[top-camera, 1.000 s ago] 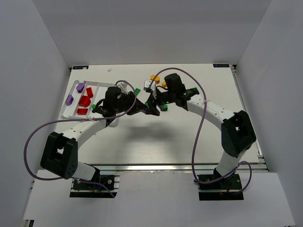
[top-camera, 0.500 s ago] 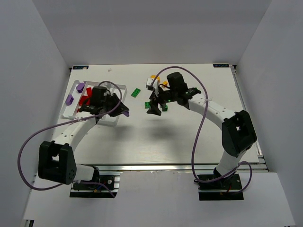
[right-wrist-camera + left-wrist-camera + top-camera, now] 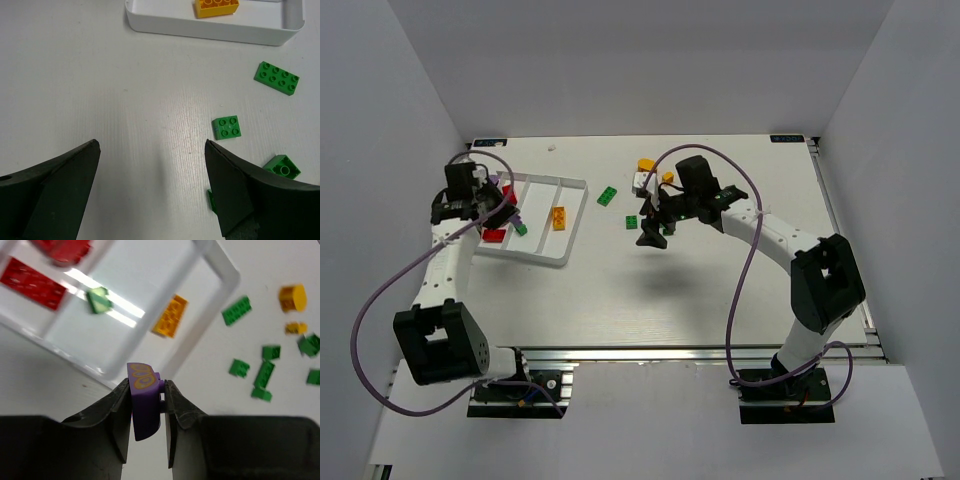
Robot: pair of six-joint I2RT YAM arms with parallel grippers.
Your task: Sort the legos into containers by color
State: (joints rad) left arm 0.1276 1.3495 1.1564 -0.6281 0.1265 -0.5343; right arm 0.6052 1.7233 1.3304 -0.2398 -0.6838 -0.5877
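Next I will move my left gripper to the left in the top view and down, since the tray's section beyond the red bricks lies below it on that side.
My left gripper (image 3: 148,386) is shut on a purple brick (image 3: 144,400) with an orange-yellow pattern on top. In the top view it (image 3: 506,207) hangs over the left part of the white tray (image 3: 570,187). The tray (image 3: 223,275) holds red bricks (image 3: 33,283), one green brick (image 3: 98,300) and one orange brick (image 3: 170,322) in separate compartments. My right gripper (image 3: 151,146) is open and empty above bare table, and shows in the top view (image 3: 648,236) near the middle. Green bricks (image 3: 226,127) lie just right of it.
Loose green bricks (image 3: 607,196) and orange bricks (image 3: 646,164) lie on the table right of the tray. In the right wrist view, the tray's near wall (image 3: 215,31) lies ahead of the right gripper. White walls enclose the table.
My left arm has swung left from the table's middle, beside the right gripper, to over the tray's left part. The right gripper has hardly moved and stays open.
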